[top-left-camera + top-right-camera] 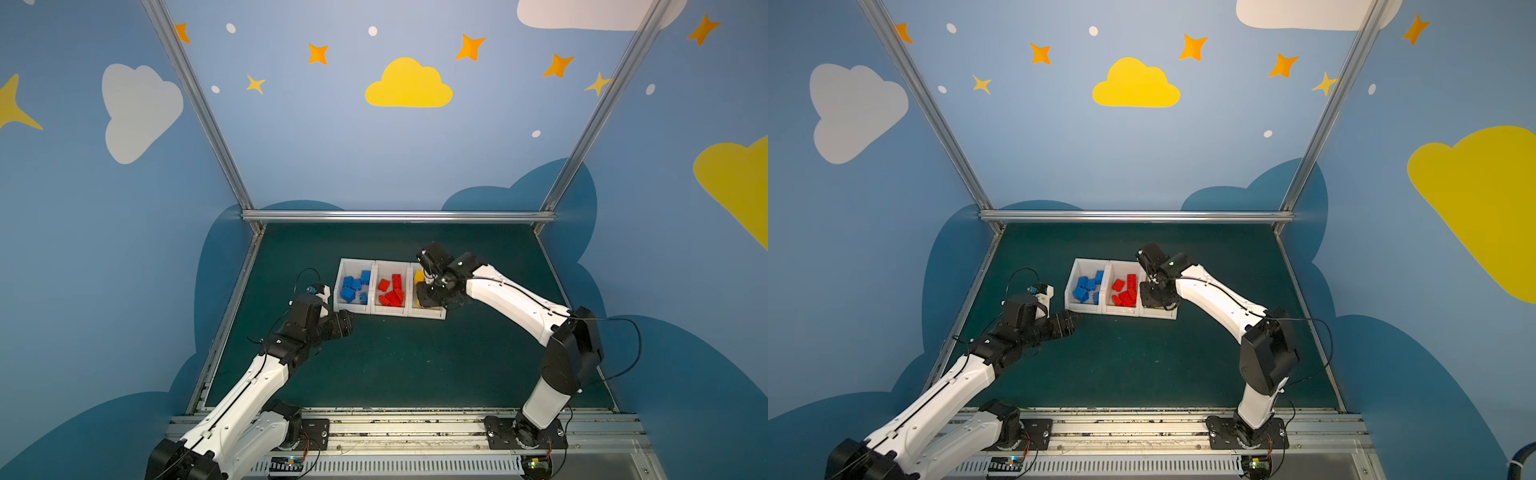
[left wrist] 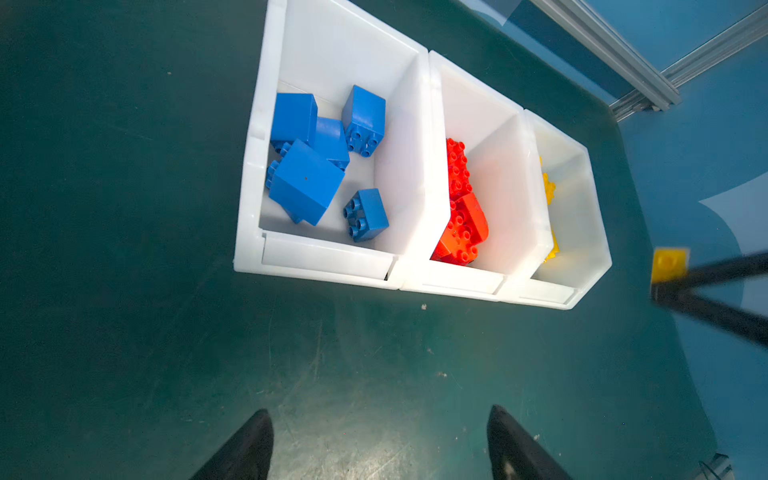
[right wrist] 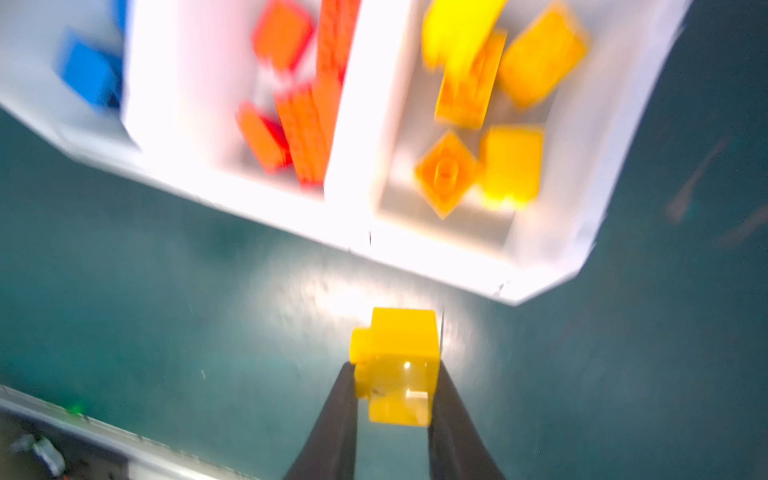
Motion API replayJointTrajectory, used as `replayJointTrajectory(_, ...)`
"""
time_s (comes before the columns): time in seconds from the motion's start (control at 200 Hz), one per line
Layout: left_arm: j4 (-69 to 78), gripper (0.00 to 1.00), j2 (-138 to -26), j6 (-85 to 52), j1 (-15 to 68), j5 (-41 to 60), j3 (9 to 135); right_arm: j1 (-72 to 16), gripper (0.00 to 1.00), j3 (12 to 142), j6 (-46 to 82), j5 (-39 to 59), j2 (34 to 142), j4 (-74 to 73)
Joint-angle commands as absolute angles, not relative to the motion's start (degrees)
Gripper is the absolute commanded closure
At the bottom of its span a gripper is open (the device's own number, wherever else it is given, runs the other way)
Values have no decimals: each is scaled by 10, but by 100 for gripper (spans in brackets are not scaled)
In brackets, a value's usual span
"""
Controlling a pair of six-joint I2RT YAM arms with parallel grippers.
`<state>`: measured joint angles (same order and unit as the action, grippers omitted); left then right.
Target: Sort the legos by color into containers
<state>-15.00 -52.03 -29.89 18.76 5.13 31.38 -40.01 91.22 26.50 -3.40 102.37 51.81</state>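
My right gripper should carry the small yellow lego outward past the front rim of the yellow legos' container and release it over the yellow legos, its color.
Three white containers (image 1: 357, 262) (image 1: 1092, 262) (image 2: 332, 54) (image 3: 345, 137) stand joined in a row mid-table. The left one holds blue legos (image 1: 354, 284) (image 1: 1088, 286) (image 2: 307, 178). Red legos (image 1: 392, 291) (image 1: 1126, 291) (image 2: 461, 199) fill the middle one, and yellow legos (image 1: 419, 276) (image 2: 548, 191) (image 3: 511, 166) lie in the right one. My right gripper (image 3: 395, 370) (image 1: 428, 297) is shut on a small yellow lego (image 3: 397, 357) (image 2: 669, 262), raised by the front of the right container. My left gripper (image 2: 378, 419) (image 1: 351, 322) (image 1: 1075, 320) stands open and empty over the mat, near the front left corner of the row.
The dark green mat (image 1: 395, 365) spreads in front of the containers. A metal rail (image 1: 399, 216) closes the back edge and blue walls stand on both sides. My right arm (image 1: 511, 299) reaches over from the right.
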Motion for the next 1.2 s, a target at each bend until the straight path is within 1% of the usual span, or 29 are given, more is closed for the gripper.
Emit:
replayJointTrajectory(0.0,-151,19,-504,-301,187,40,307,-373,83,966,223,-23,1084,549)
replayJointTrajectory(0.095,-154,19,-493,-303,188,37,302,-358,82,998,224,2,1120,534)
replayJointTrajectory(0.26,-153,19,-478,-312,188,37,288,-349,80,1034,232,12,1159,537)
replayJointTrajectory(0.3,-152,19,-476,-314,188,35,287,-348,76,1038,232,16,1162,536)
replayJointTrajectory(0.385,-148,19,-472,-317,188,36,286,-347,58,1040,230,24,1164,532)
replayJointTrajectory(0.446,-143,19,-472,-317,188,37,286,-347,49,1039,230,23,1161,529)
replayJointTrajectory(0.531,-139,19,-475,-319,188,38,287,-346,43,1039,228,21,1154,529)
replayJointTrajectory(0.651,-137,18,-482,-310,187,31,293,-343,38,1027,225,9,1127,526)
replayJointTrajectory(0.701,-135,16,-484,-302,186,21,298,-342,35,1012,222,-1,1102,514)
replayJointTrajectory(0.751,-132,13,-486,-287,187,2,305,-340,30,986,219,-18,1069,494)
replayJointTrajectory(0.816,-120,10,-487,-262,185,-30,313,-338,23,940,211,-49,1011,455)
replayJointTrajectory(0.871,-103,9,-489,-236,182,-57,317,-334,20,890,200,-75,952,408)
replayJointTrajectory(0.961,-66,7,-496,-193,171,-102,322,-325,17,780,156,-125,839,300)
replayJointTrajectory(1.011,-46,4,-505,-174,162,-139,323,-318,16,705,129,-162,777,217)
replayJointTrajectory(1.051,-30,1,-515,-160,153,-168,323,-308,15,642,104,-172,728,151)
replayJointTrajectory(1.121,-1,0,-541,-138,142,-218,318,-282,14,532,70,-179,654,37)
replayJointTrajectory(1.196,42,0,-580,-107,135,-263,303,-250,14,433,47,-199,602,-59)
